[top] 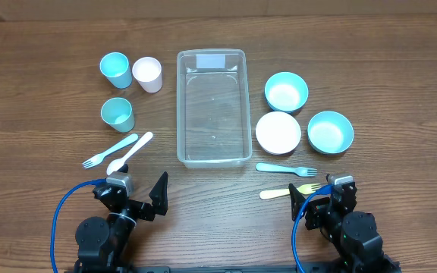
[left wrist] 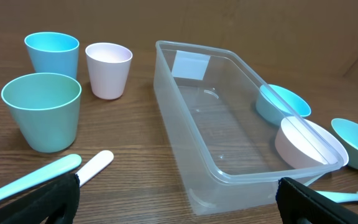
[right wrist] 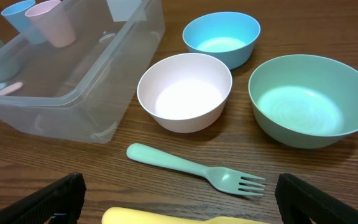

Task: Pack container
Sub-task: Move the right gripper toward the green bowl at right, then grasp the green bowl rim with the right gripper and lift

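Note:
The teal bowl's rim gets my right gripper next, moving outward and turning onto the side opposite the white bowl, since bare table borders the pale teal bowl there.
The clear plastic container (top: pixel 213 106) stands empty at the table's middle, its pale label at the far end; it also shows in the left wrist view (left wrist: pixel 229 124) and the right wrist view (right wrist: pixel 73 68). My left gripper (top: pixel 146 199) is open and empty at the near left, short of the container's near end (left wrist: pixel 176 202). My right gripper (top: pixel 321 201) is open and empty at the near right, over a yellow fork (top: pixel 288 191) whose handle shows in the right wrist view (right wrist: pixel 185 217). A teal fork (right wrist: pixel 194 168) lies just beyond it.
Left of the container stand two teal cups (top: pixel 115 69) (top: pixel 117 114) and a pink cup (top: pixel 147 73), with a teal fork (top: pixel 110 151) and a white spoon (top: pixel 130 152) nearer. To its right sit two teal bowls (top: pixel 286 91) (top: pixel 330 132) and a white bowl (top: pixel 278 132).

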{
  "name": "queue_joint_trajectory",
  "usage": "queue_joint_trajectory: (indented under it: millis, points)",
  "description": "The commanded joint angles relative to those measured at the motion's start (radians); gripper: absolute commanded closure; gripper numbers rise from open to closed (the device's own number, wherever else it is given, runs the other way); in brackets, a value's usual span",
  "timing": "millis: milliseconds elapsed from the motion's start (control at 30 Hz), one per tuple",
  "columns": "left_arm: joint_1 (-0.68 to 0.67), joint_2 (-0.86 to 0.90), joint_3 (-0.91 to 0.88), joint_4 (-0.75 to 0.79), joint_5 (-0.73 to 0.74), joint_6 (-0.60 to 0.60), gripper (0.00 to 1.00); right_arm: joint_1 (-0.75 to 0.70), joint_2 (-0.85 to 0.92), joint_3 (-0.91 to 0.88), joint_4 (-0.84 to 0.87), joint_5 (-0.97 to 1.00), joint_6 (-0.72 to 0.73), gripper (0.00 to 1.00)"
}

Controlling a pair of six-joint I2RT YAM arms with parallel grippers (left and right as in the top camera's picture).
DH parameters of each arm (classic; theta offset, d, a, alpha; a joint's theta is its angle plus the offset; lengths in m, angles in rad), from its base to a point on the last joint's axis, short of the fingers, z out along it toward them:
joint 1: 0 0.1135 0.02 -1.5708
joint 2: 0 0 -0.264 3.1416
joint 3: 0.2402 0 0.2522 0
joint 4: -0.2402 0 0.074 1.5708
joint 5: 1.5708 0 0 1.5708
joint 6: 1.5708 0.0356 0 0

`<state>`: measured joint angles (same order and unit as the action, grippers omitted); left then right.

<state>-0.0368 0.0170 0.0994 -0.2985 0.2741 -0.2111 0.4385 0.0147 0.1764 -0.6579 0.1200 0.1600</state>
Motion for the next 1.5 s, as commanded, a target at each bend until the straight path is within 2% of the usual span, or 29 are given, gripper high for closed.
queue_joint_trajectory:
  millis: [0,233,300,333,367,433,500,533,633,767,800,933,1033,1133,1200,1267,1367,1467]
  points:
    - [0.004,-0.006,-0.008,0.006,0.014,-0.014,0.00,-0.001,-0.011,-0.016,-0.004,0.018,-0.003,0.00]
    - [0.004,-0.006,-0.008,0.006,0.014,-0.014,0.00,-0.001,-0.011,-0.016,0.032,-0.038,0.023,0.00]
    - [0.004,-0.006,-0.008,0.006,0.014,-0.014,0.00,-0.001,-0.011,-0.016,0.086,-0.039,0.204,0.00]
    - [0.004,-0.006,-0.008,0.006,0.014,-0.014,0.00,-0.001,-0.011,-0.016,0.106,-0.056,0.446,0.00]
    - [0.004,-0.006,-0.008,0.006,0.014,-0.014,0.00,-0.001,-0.011,-0.016,0.086,-0.054,0.551,0.00]
    - [0.004,-0.006,-0.008,0.006,0.014,-0.014,0.00,-0.001,-0.011,-0.016,0.121,-0.004,0.552,0.00]
    - [0.004,-0.006,-0.008,0.006,0.014,-0.014,0.00,-0.002,-0.011,-0.016,0.190,0.001,0.528,0.00]
    - [0.004,-0.006,-0.008,0.006,0.014,-0.014,0.00,-0.002,-0.010,-0.016,0.184,-0.002,0.486,0.00]
    - [0.004,-0.006,-0.008,0.006,0.014,-0.014,0.00,-0.002,0.075,0.035,0.178,-0.020,0.486,0.00]
    - [0.004,-0.006,-0.008,0.006,0.014,-0.014,0.00,-0.018,0.410,0.312,0.106,0.091,0.350,0.00]
    - [0.004,-0.006,-0.008,0.006,0.014,-0.014,0.00,-0.044,0.541,0.426,0.047,0.093,0.305,0.00]
    - [0.004,-0.006,-0.008,0.006,0.014,-0.014,0.00,-0.175,0.827,0.669,-0.036,0.089,0.253,0.00]
    - [0.004,-0.006,-0.008,0.006,0.014,-0.014,0.00,-0.312,0.964,0.727,-0.033,0.040,0.142,0.00]
    - [0.004,-0.006,-0.008,0.006,0.014,-0.014,0.00,-0.530,1.136,0.747,0.004,-0.176,0.060,0.14]
    - [0.004,-0.006,-0.008,0.006,0.014,-0.014,0.00,-0.607,1.238,0.749,0.019,-0.219,0.043,0.16]
    - [0.004,-0.006,-0.008,0.006,0.014,-0.014,0.00,-0.635,1.358,0.749,0.028,-0.279,0.013,0.20]
    - [0.004,-0.006,-0.008,0.006,0.014,-0.014,0.00,-0.635,1.521,0.772,0.051,-0.258,-0.001,0.21]
    - [0.004,-0.006,-0.008,0.006,0.014,-0.014,0.00,-0.635,1.609,0.788,0.062,-0.216,0.002,0.23]
